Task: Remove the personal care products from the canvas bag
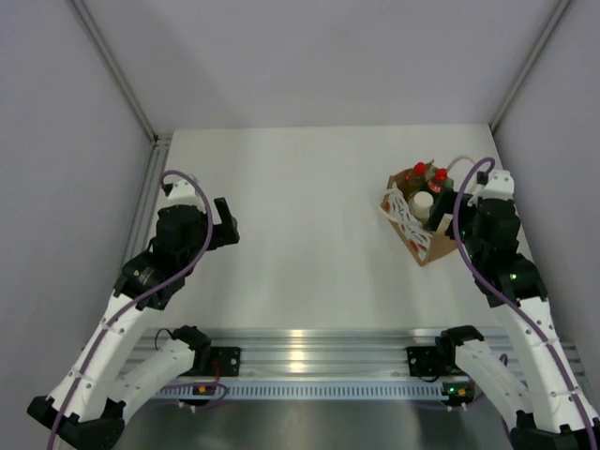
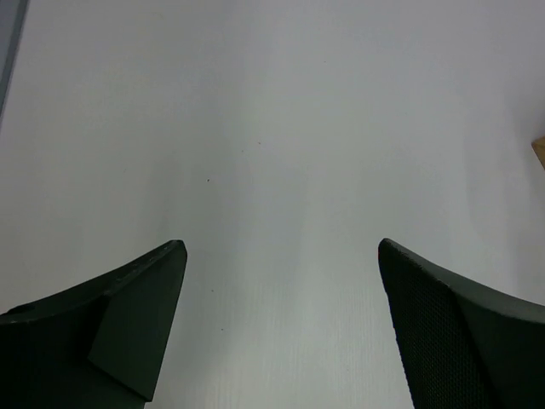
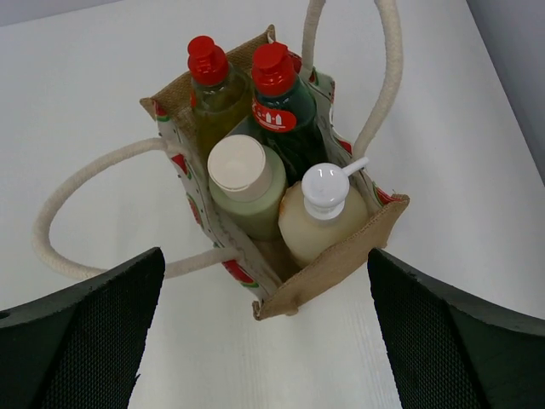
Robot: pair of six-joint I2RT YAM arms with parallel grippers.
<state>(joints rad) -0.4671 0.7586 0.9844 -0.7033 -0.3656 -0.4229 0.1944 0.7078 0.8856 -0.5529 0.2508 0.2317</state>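
Observation:
I will move my right gripper outward and down onto the green bottle's red cap [image 3: 273, 68], because it is below and outward of my gripper, beyond the pump.
The canvas bag [image 1: 427, 248] stands upright at the table's right side, its white rope handles [image 3: 53, 223] flopped outward. Four personal care products stand inside it: a green bottle with a red cap [image 3: 288, 115], a slim yellow bottle with a red cap [image 3: 217, 100], a pale cylinder with a cream lid [image 3: 243, 183], and a peach bottle with a white pump [image 3: 311, 223]. My right gripper [image 3: 266, 254] is open just above and in front of the bag's near brown wall [image 3: 341, 260], holding nothing. My left gripper [image 2: 281, 244] hangs open over bare table, far to the left [image 1: 225, 223].
White enclosure walls close in the table on the left, right and back. An aluminium rail [image 1: 309, 342] runs along the near edge between the arm bases. A brown corner of the bag [image 2: 539, 149] shows at the right edge of the left wrist view.

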